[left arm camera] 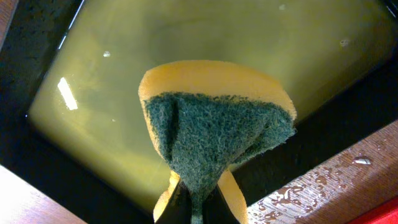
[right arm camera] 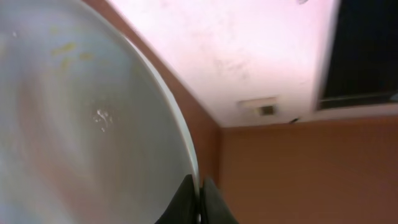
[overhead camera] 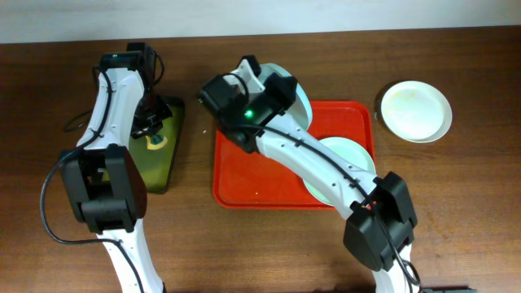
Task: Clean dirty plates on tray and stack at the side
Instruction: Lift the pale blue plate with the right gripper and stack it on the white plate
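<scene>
Next, my right gripper carries the tilted pale blue plate across the red tray, levels it down onto the white plate [overhead camera: 416, 111] and releases, because that white plate already sits aside.
My right gripper [right arm camera: 198, 202] is shut on the rim of a pale blue plate [right arm camera: 81, 124] with faint yellow smears, held tilted above the far left of the red tray [overhead camera: 252, 175]; this plate shows at the tray's back edge in the overhead view [overhead camera: 299, 96]. A mint plate [overhead camera: 352, 155] lies on the tray's right part, partly under my right arm. A white plate [overhead camera: 416, 111] sits on the table right of the tray. My left gripper [left arm camera: 198, 208] is shut on a yellow and green sponge [left arm camera: 214, 127] over the olive-green tray [overhead camera: 159, 163].
The olive-green tray holds yellowish water [left arm camera: 155, 43]. Wet wooden table [left arm camera: 323, 186] shows beside it. My left arm [overhead camera: 114, 89] stands over the green tray, my right arm [overhead camera: 326, 167] crosses the red tray.
</scene>
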You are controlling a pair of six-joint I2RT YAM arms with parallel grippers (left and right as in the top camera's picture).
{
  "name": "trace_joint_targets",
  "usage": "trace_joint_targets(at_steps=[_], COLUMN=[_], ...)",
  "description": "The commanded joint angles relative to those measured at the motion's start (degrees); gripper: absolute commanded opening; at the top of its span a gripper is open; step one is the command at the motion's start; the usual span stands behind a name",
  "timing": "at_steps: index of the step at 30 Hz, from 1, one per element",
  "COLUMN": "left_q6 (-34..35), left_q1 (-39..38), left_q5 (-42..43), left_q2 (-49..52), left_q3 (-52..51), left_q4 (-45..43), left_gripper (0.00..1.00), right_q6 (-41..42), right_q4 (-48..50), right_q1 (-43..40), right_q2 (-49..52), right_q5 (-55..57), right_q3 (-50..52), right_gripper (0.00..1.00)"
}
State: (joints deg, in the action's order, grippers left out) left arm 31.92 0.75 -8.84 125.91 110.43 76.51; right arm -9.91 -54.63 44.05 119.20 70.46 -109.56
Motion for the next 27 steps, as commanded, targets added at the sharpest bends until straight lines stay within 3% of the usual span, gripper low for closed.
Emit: trace_joint_targets(at_steps=[1,7,9,11,15,17,19,21,24,27], left_q6=[-0.74,-0.74,-0.74,-0.74,-0.74,-0.74,-0.72,-0.72,-0.72,-0.74], left_q1=[0.15,0.11,0.17,0.15,0.15,0.17,0.11,0.11,0.11,0.11], left_q5=[-0.15,-0.17,-0.17,-0.17,-0.17,-0.17,-0.15,-0.11,-0.13,-0.13], left_q2=[-1.88,-1.88,-1.86,-1.86,-1.86,-1.86,-1.86,-1.86,-1.86,-1.86], left_q3=[1.05,1.05,1.05,1.03,0.94,0.92,0.28,-0.28,-0.31,-0.37], left_q4=[0.28,0.24,0.2,0.09,0.07,-0.13,-1.01,-1.49,-1.9,-1.9], left_gripper=[0.0,0.0,0.0,0.0,0.0,0.0,0.0,0.0,0.0,0.0], right_q6=[-15.21,-17.92,-16.7,-15.3,2.12,2.08,2.08,2.1,5.16,13.03], right_q4=[1.95,2.43,2.38,2.23,1.51,1.36,1.22,1.31,4.7,10.51], right_q1=[3.3,5.01,4.11,-1.31,-23.76,-39.17,-51.04,-61.55,-69.83,-75.34], right_q2=[-1.2,-1.2,-1.2,-1.2,-1.2,-1.18,-0.72,0.22,0.46,0.5], right_q5=[8.37,9.53,0.83,-18.18,-58.16,-87.25,-99.43,-98.29,-98.27,-88.24], right_q3=[-1.05,-1.03,-1.03,-1.03,-1.03,-1.03,-0.9,1.33,5.9,11.85], right_gripper=[0.04,0.04,0.04,0.04,0.04,0.04,0.04,0.04,0.04,0.04])
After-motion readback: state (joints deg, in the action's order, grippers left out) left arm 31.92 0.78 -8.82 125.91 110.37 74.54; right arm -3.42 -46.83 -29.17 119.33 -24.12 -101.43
